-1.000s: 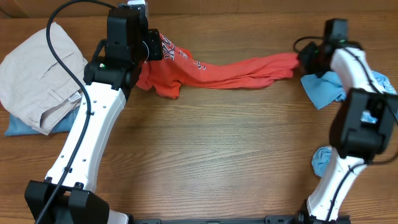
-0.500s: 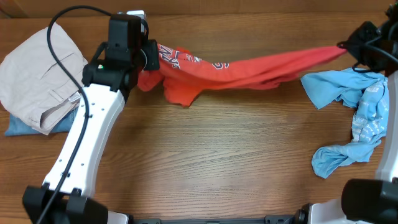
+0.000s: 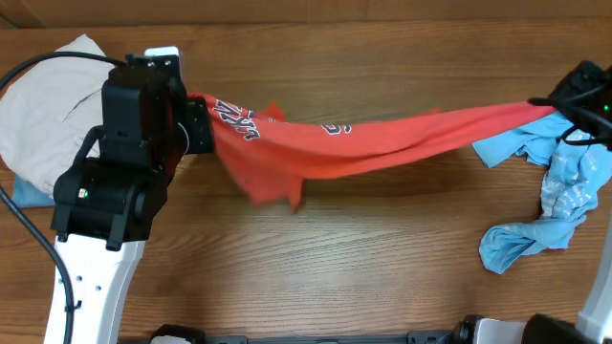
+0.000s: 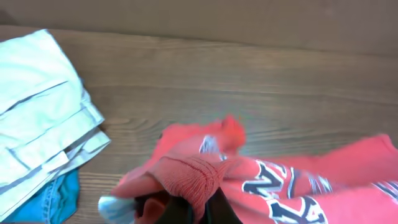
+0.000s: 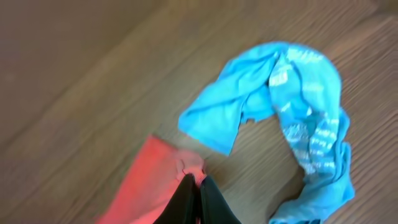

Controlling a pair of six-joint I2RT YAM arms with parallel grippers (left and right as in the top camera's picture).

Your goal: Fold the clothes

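The bare tabletop is below my left gripper and to its right in the overhead view, so my left gripper needs to lower away from the trousers next and let go of the collar.
The red-orange T-shirt [image 3: 373, 143] with navy-and-white lettering hangs stretched in the air between my two grippers, its middle sagging toward the table. My left gripper [image 3: 198, 119] is shut on its ribbed collar end [image 4: 193, 177] at the left. My right gripper [image 3: 564, 103] is shut on the shirt's other end [image 5: 186, 167] at the far right. The light sky-blue printed shirt [image 3: 550, 196] lies crumpled on the table below the right gripper; it also shows in the right wrist view [image 5: 292, 93].
Beige trousers [image 3: 38, 105] lie folded at the far left on top of blue denim jeans [image 3: 29, 191]; both show in the left wrist view, trousers [image 4: 37, 124] and jeans [image 4: 53, 196]. The wooden table [image 3: 335, 258] spreads in front.
The two grippers have pulled apart, stretching the red shirt out and lifting it off the table. The left arm has swung toward the front left; the right gripper has moved to the far right edge.
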